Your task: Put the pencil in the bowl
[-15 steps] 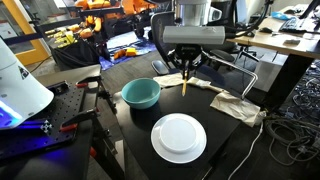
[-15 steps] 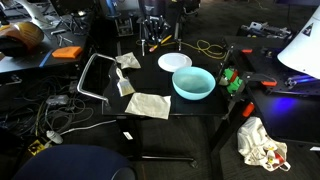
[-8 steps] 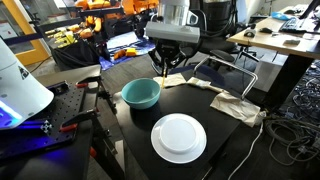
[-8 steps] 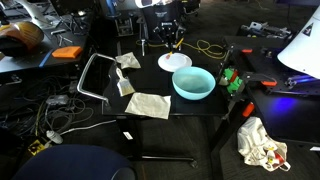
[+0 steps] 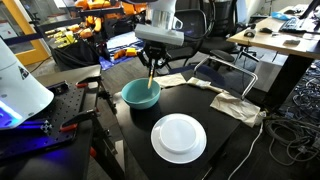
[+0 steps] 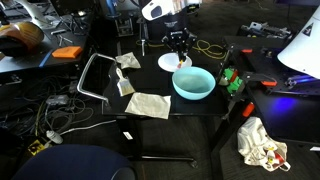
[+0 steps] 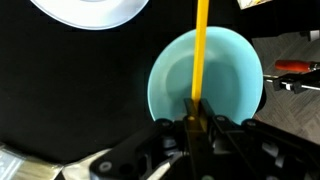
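Observation:
The gripper brings the pencil [image 5: 152, 75] down and in from the bowl's rim toward the bowl's open middle next and releases it there, since it still hangs above the bowl's far rim.
The teal-green bowl [image 5: 141, 94] sits on the black table, also in an exterior view [image 6: 193, 83] and in the wrist view [image 7: 206, 82]. My gripper [image 5: 154, 64] is shut on the orange-yellow pencil [image 5: 152, 75] and holds it hanging down over the bowl's far rim. In an exterior view the gripper [image 6: 181, 50] holds the pencil [image 6: 181, 59] just above the bowl. In the wrist view the pencil [image 7: 200, 50] runs from my jaws [image 7: 197, 112] across the bowl's inside.
A flat white plate [image 5: 178, 137] lies near the bowl, also in an exterior view [image 6: 174, 62]. Cloths [image 5: 235, 106] lie on the table. Red-handled tools [image 6: 235, 82] lie beside the bowl. A metal frame [image 6: 95, 76] stands at the table's edge.
My gripper has moved with the pencil from beside the cloths to above the bowl. The bowl and the plate have not moved.

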{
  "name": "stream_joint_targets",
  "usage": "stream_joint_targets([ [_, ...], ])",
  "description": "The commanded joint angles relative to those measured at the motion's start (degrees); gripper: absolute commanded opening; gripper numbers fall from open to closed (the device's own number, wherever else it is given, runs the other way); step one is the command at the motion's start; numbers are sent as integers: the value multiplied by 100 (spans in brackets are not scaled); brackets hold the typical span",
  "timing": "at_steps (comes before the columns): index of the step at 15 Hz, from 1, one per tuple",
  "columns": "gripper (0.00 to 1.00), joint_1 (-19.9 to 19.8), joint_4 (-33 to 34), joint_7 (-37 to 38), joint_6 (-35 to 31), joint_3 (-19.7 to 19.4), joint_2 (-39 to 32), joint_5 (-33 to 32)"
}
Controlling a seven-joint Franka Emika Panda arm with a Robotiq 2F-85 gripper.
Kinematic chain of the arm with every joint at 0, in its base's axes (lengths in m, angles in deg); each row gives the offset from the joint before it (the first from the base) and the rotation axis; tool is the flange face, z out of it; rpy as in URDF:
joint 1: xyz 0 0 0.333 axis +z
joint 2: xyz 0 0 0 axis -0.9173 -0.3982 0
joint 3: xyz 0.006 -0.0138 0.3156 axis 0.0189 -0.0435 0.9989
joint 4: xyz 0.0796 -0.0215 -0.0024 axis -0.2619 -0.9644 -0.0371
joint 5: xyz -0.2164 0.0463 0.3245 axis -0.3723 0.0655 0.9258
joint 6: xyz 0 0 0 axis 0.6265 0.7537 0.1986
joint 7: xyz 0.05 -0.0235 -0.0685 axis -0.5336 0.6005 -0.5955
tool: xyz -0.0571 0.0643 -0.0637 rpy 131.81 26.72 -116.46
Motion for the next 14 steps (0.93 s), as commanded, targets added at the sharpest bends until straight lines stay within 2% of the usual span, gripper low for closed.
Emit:
stream_joint_targets([
  [1,2,90,-311,152,47,29,213,-32],
  [10,2,199,-541,235,39,1,74,-124],
  [11,25,202,-546,238,25,6,71,-113],
  [12,7,212,-533,241,27,12,63,-109],
  [13,29,229,-526,251,15,11,61,-123],
  [14,39,244,-519,260,4,10,65,-131],
])
